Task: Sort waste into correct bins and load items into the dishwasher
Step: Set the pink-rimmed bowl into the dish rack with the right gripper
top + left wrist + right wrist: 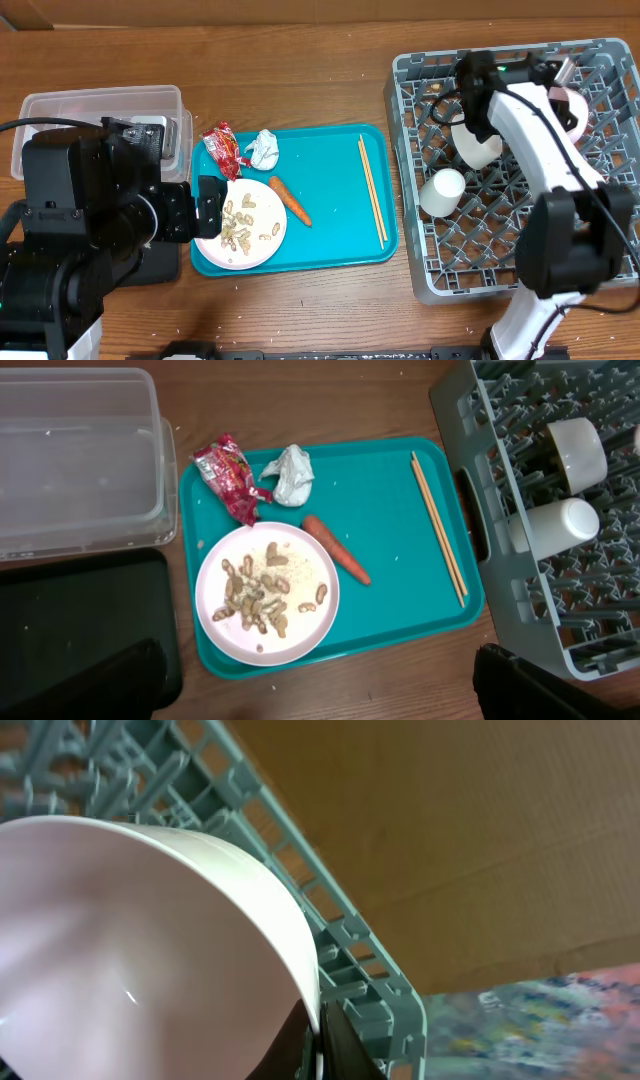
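Observation:
The white bowl (150,950) is still above the rack's wires, so my right gripper needs to move toward the second bowl next and go down, in beside that one.
A white plate (240,235) with peanut shells (262,600) sits on the teal tray (340,160). With it lie a carrot (290,200), a red wrapper (225,148), a paper ball (263,150) and chopsticks (372,188). My left gripper (320,695) is open and empty, held high up at the tray's left side in the overhead view (203,208). My right gripper (318,1045) is shut on the rim of a white bowl (150,950) over the far right of the grey rack (420,270). A second bowl (478,145) and a cup (443,190) rest in the rack.
A clear tub (100,110) stands at the far left, empty in the left wrist view (70,450). A black tray (70,620) lies in front of it, largely under my left arm. A cardboard wall (480,830) stands behind the rack.

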You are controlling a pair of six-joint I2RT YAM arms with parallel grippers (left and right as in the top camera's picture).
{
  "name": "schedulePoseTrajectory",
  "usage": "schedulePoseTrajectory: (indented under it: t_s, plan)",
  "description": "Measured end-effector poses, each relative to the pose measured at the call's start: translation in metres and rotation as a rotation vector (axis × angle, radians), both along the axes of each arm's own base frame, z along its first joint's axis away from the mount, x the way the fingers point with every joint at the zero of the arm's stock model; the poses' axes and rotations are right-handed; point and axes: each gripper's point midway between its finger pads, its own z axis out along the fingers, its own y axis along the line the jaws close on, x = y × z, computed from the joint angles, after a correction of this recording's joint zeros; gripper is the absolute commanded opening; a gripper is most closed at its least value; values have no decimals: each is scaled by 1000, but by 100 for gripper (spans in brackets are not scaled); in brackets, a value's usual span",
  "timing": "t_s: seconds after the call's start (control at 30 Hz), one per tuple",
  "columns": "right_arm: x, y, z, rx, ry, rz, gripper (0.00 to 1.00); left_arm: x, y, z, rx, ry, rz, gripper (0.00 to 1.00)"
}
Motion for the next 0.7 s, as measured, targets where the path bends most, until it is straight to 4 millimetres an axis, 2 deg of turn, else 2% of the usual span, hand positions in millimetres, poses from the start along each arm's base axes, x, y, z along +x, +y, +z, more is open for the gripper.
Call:
schedulePoseTrajectory:
  t_s: [0.07, 0.2, 0.33, 0.37, 0.4, 0.43, 0.47, 0.6, 0.7]
  plan:
    - [1, -1, -11, -21, 50, 2, 4, 0, 0, 0, 0, 0, 0, 100]
    - [5, 3, -15, -49, 77, 17, 4, 0, 0, 0, 0, 0, 0, 100]
    - [9, 21, -16, -48, 85, 64, 5, 0, 0, 0, 0, 0, 0, 100]
    - [10, 27, -17, -48, 92, 79, 15, 0, 0, 0, 0, 0, 0, 100]
    - [11, 34, -19, -47, 96, 96, 34, 0, 0, 0, 0, 0, 0, 100]
    - [13, 41, -20, -43, 98, 111, 48, 0, 0, 0, 0, 0, 0, 100]
    - [13, 48, -22, -40, 110, 129, 52, 0, 0, 0, 0, 0, 0, 100]
    - [6, 70, -21, -47, 181, 184, 60, 0, 0, 0, 0, 0, 0, 100]
    - [-6, 80, -15, -34, 223, 183, 61, 0, 0, 0, 0, 0, 0, 100]
